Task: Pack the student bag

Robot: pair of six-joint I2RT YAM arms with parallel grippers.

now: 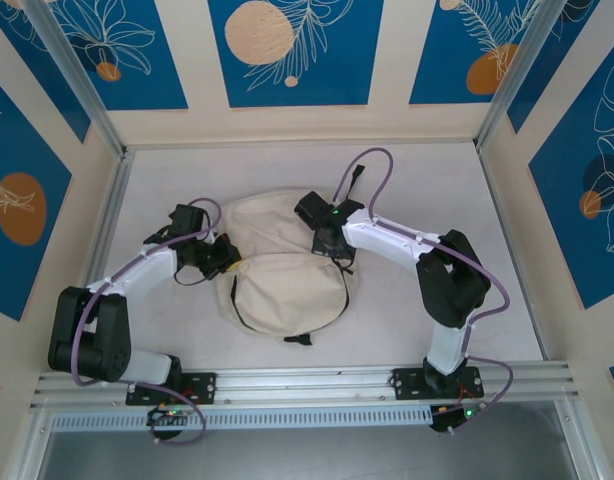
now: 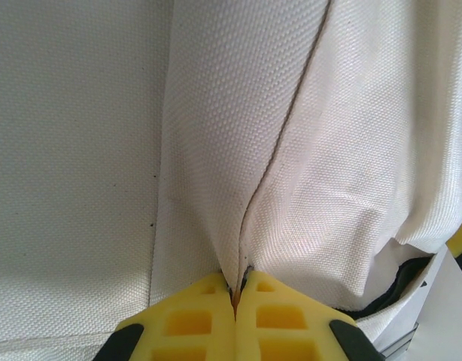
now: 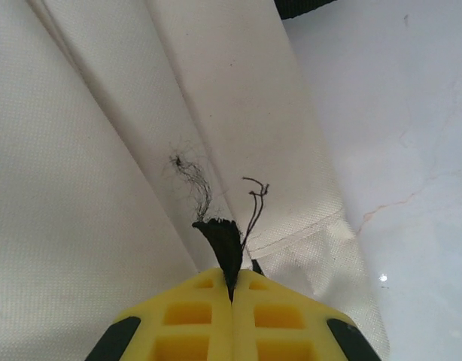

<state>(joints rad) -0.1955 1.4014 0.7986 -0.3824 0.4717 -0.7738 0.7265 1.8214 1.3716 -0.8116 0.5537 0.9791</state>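
Note:
The frayed end in my right gripper needs to be dragged outward next, toward the bag's far black strap (image 1: 358, 173) (image 3: 306, 6) with bare tabletop around it, and then I will release it.
The student bag (image 1: 287, 265), cream canvas with black zipper lines, lies flat in the middle of the table. My left gripper (image 1: 225, 258) is at the bag's left edge, shut on a pinched fold of the bag's cream fabric (image 2: 291, 173) between yellow fingertips (image 2: 193, 316). My right gripper (image 1: 332, 245) is over the bag's upper right side, shut on a frayed black strap end (image 3: 222, 241) that sticks out of the bag's canvas (image 3: 80, 226). Loose black threads curl up from that strap end.
The white table (image 1: 437, 200) is walled by cream and blue panels on three sides. A metal rail (image 1: 317, 385) runs along the near edge with both arm bases. Bare tabletop (image 3: 396, 135) lies right of the bag in the right wrist view.

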